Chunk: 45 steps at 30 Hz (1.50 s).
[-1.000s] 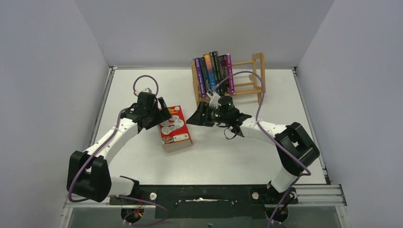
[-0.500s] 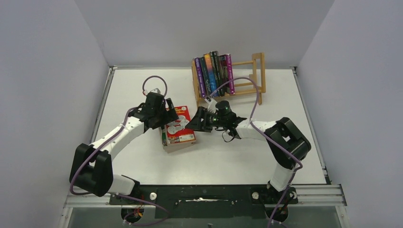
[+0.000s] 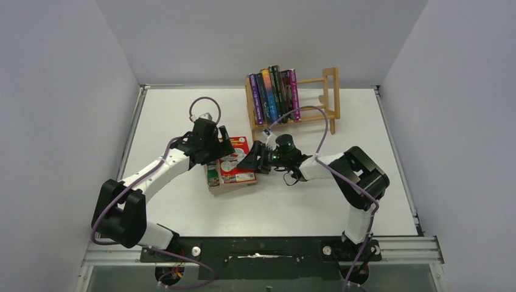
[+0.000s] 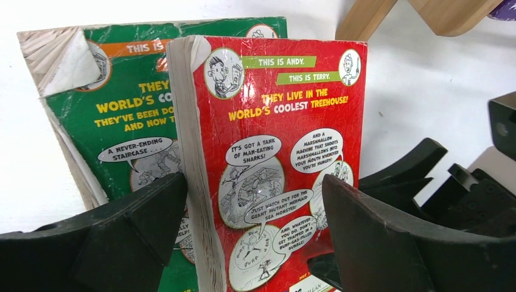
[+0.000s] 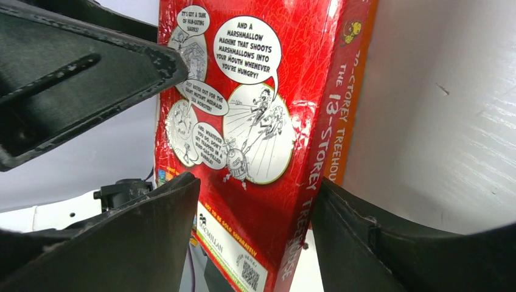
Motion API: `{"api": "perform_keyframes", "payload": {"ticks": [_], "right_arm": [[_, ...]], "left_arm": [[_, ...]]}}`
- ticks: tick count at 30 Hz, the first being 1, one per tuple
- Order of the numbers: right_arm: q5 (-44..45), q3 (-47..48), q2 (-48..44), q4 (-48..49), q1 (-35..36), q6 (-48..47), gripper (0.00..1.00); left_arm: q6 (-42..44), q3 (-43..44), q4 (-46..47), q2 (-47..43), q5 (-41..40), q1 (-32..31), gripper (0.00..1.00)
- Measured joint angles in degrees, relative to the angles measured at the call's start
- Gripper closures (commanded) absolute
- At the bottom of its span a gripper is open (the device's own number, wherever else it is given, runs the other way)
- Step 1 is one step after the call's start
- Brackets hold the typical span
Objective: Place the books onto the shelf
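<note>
My right gripper should stay where it is at that edge of the red book and close straight across the spine, because the red book's spine (image 5: pixel 304 182) is already between its open fingers.
A red book (image 3: pixel 236 164) lies on top of a small stack, pushed right so that the green book (image 3: pixel 212 175) under it shows. My left gripper (image 3: pixel 220 151) is open, its left finger (image 4: pixel 146 219) over the green book (image 4: pixel 122 115) at the red book (image 4: pixel 280 152)'s left edge and its right finger over the red cover. My right gripper (image 3: pixel 249 161) is open at the book's right edge, and the red book's spine (image 5: pixel 304 182) sits between its fingers (image 5: pixel 140 243). Several books (image 3: pixel 272 91) stand in the left part of the shelf (image 3: pixel 325 91).
The wooden shelf stands at the back of the white table (image 3: pixel 341 201), just behind my right arm's purple cable (image 3: pixel 316 115). Grey walls close off the left, the right and the back. A shelf foot (image 4: pixel 365 18) shows beyond the stack.
My left gripper has moved right over the stack and the red book has slid right, uncovering the green one. My right gripper has moved left to the red book's spine edge.
</note>
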Motion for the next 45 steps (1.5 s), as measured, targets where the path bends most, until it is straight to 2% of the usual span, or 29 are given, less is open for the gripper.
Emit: {"api": "perform_keyframes", "payload": {"ticks": [5, 18, 24, 27, 33, 40, 45], "right_arm": [[-1.16, -0.94, 2.03, 3.91, 0.0, 2.23, 0.37], [-1.11, -2.45, 1.99, 7.5, -0.13, 4.52, 0.62], [-0.46, -3.21, -1.51, 6.27, -0.13, 3.74, 0.92], [1.27, -3.48, -5.46, 1.99, -0.2, 1.9, 0.99], [5.51, -1.25, -14.82, -12.79, -0.59, -6.75, 1.0], [13.79, 14.95, -23.98, -30.86, -3.26, -22.53, 1.0], [24.09, 25.31, -27.61, -36.72, -6.99, -33.22, 1.0]], "left_arm": [[-0.2, 0.13, 1.14, 0.61, 0.17, -0.52, 0.18], [-0.37, 0.17, 2.91, 1.25, 0.55, -0.96, 0.18], [-0.35, -0.2, 5.73, 1.51, 1.44, -2.16, 0.18], [-0.39, 0.0, 6.62, 1.46, 2.21, -2.49, 0.18], [2.97, 5.57, 0.37, 1.42, -2.25, -1.88, 0.18], [6.34, 7.5, -3.04, -4.17, -6.45, 9.92, 0.18], [6.36, 7.37, -2.69, -7.98, -4.83, 10.14, 0.18]]}}
